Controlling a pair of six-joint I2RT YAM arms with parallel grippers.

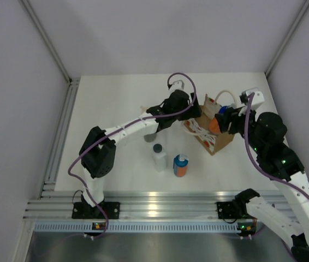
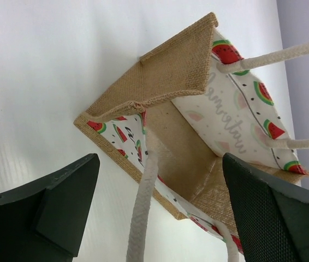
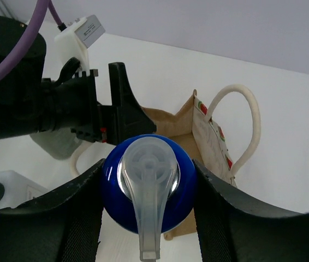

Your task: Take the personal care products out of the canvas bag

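Observation:
The orange bottle in my right gripper should next move from above the bag (image 1: pixel 219 143) back and down to the table beside the other orange bottle.
The canvas bag (image 1: pixel 219 143) stands tilted at the right of the table, between both arms. My left gripper (image 1: pixel 192 113) is open at the bag's left side. In the left wrist view the bag (image 2: pixel 171 71) shows its bare inside, and a cream rope handle (image 2: pixel 142 207) hangs loose between the spread fingers (image 2: pixel 61 202). My right gripper (image 1: pixel 223 119) is shut on an orange bottle (image 1: pixel 214 125) with a blue cap (image 3: pixel 148 185), held above the bag (image 3: pixel 206 134). A white bottle with a dark cap (image 1: pixel 159 157) and another orange bottle (image 1: pixel 180 166) stand on the table in front.
A grey-green bottle (image 1: pixel 150 136) stands partly under the left arm. Grey walls close the table at the left, back and right. An aluminium rail (image 1: pixel 154 204) with both arm bases runs along the near edge.

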